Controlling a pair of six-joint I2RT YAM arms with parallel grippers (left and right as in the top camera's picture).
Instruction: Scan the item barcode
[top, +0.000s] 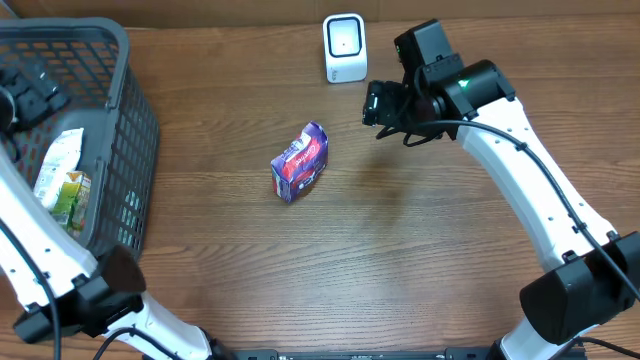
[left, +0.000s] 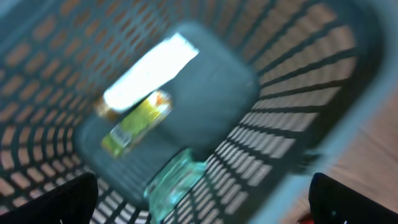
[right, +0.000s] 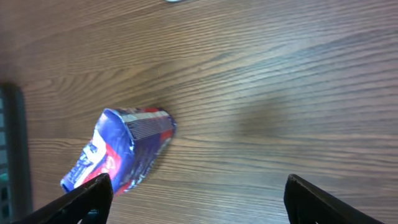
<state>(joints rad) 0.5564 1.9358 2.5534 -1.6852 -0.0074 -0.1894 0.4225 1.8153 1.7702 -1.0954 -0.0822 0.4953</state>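
Note:
The robot's left gripper will next move down deep into the grey basket onto the yellow-green packet (top: 70, 201) (left: 137, 124), its open fingers on both sides of it, because the packet lies down on the bottom of the basket.
A purple, red and white packet (top: 300, 162) lies on the wooden table near the middle, its striped end showing in the right wrist view (right: 118, 152). The white scanner (top: 345, 47) stands at the back edge. My right gripper (top: 383, 108) hangs just right of the scanner and back-right of the packet, open, with only bare wood between its fingers (right: 199, 200). My left gripper (top: 22, 95) is over the grey basket, open and empty (left: 202, 199), with the basket floor below it.
The grey slotted basket (top: 125, 120) fills the left side. In it lie a white pouch (left: 149, 71), a yellow-green packet (left: 134, 121) and a clear teal package (left: 177, 180). The basket's edge (right: 11, 149) shows left of the purple packet.

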